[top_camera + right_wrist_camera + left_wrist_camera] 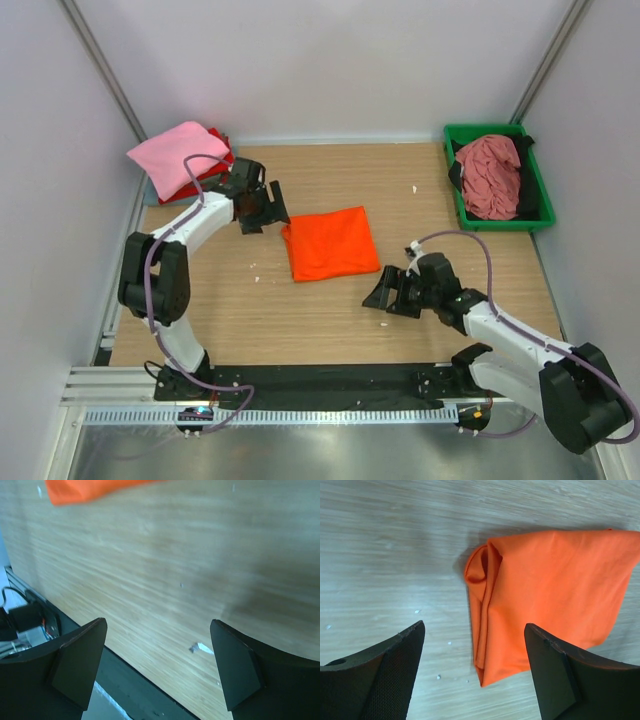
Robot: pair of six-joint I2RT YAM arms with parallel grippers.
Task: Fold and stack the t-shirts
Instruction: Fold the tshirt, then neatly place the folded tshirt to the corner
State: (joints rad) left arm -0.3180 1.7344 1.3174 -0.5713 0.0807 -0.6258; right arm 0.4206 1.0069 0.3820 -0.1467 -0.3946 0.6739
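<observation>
The left gripper moves down to the orange t-shirt's folded edge (289, 239) (484, 591) beside the curled far corner next.
A bright orange t-shirt (330, 243) lies folded into a rectangle in the middle of the wooden table. My left gripper (268, 210) hovers just off its left edge, open and holding nothing. In the left wrist view the orange shirt (555, 590) fills the upper right, its folded edge between the spread fingers of my left gripper (474, 627). My right gripper (380, 297) is open over bare wood, near and to the right of the shirt. The right wrist view shows this gripper (158, 624) empty, with one corner of the orange shirt (80, 490) at the top left.
A light pink t-shirt (175, 155) lies on a red one (218, 165) at the back left corner. At the back right, a green tray (540, 215) holds a crumpled dusty rose shirt (490, 175) over black cloth (455, 177). A black rail (320, 380) borders the near edge.
</observation>
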